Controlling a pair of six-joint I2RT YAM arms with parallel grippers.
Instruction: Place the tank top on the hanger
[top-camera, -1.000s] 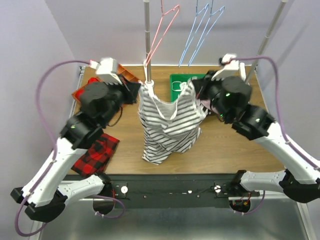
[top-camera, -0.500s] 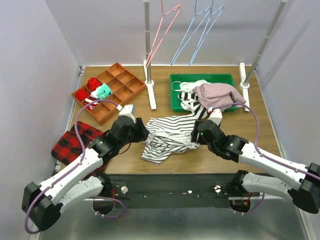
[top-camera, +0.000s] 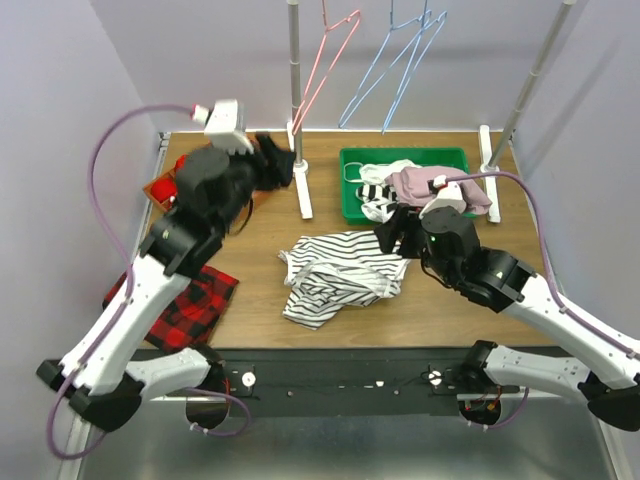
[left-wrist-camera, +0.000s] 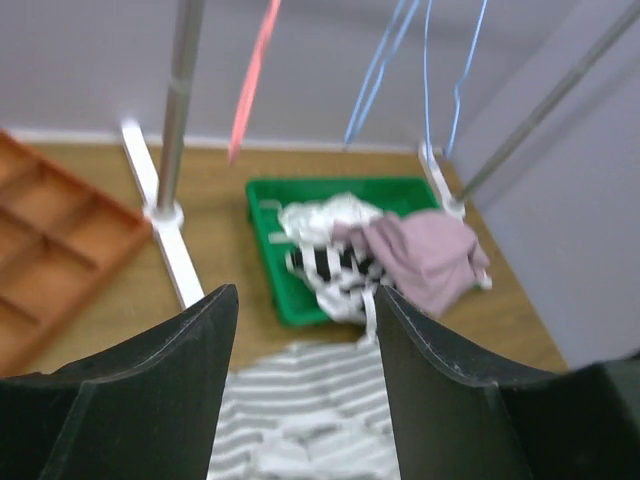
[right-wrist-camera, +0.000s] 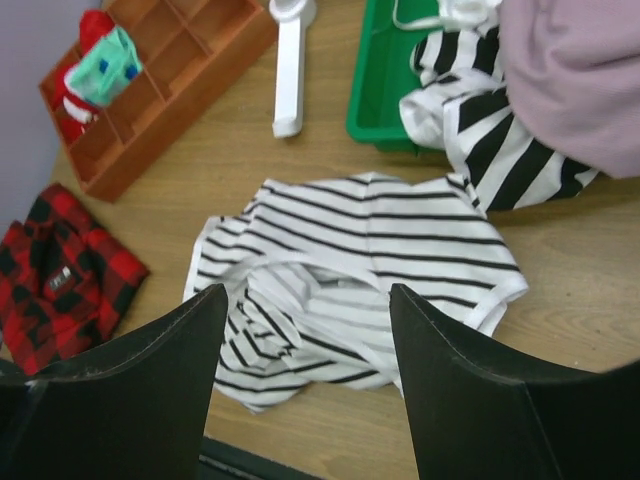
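My left gripper is open, and the lower near end of the pink-red hanger hangs free ahead of its fingers, so it should move outward and turn onto that end.
The tank top (top-camera: 340, 275) lies crumpled on the wooden table, white with thin dark stripes; it also shows in the right wrist view (right-wrist-camera: 400, 240) and, blurred, in the left wrist view (left-wrist-camera: 300, 420). The pink-red hanger (top-camera: 325, 65) hangs bare on the rail at the back, and part of the same hanger (left-wrist-camera: 255, 70) shows in the left wrist view. My left gripper (top-camera: 275, 160) is raised near the rack post, open and empty (left-wrist-camera: 305, 330). My right gripper (top-camera: 392, 235) hovers over the top's right edge, open and empty (right-wrist-camera: 305, 300).
A green tray (top-camera: 350, 160) holds a bold striped garment (top-camera: 375, 200) and a mauve garment (top-camera: 425, 180). Light blue hangers (top-camera: 400, 60) hang beside the pink one. An orange divided tray (right-wrist-camera: 180, 60) sits at the back left, a red plaid cloth (top-camera: 190, 300) at the front left. The rack post (top-camera: 295, 100) stands on a white foot (top-camera: 303, 190).
A second ago both grippers held the tank top up by its straps. It then came down onto the table, both grippers opened, and both arms have lifted away, the left toward the rack.
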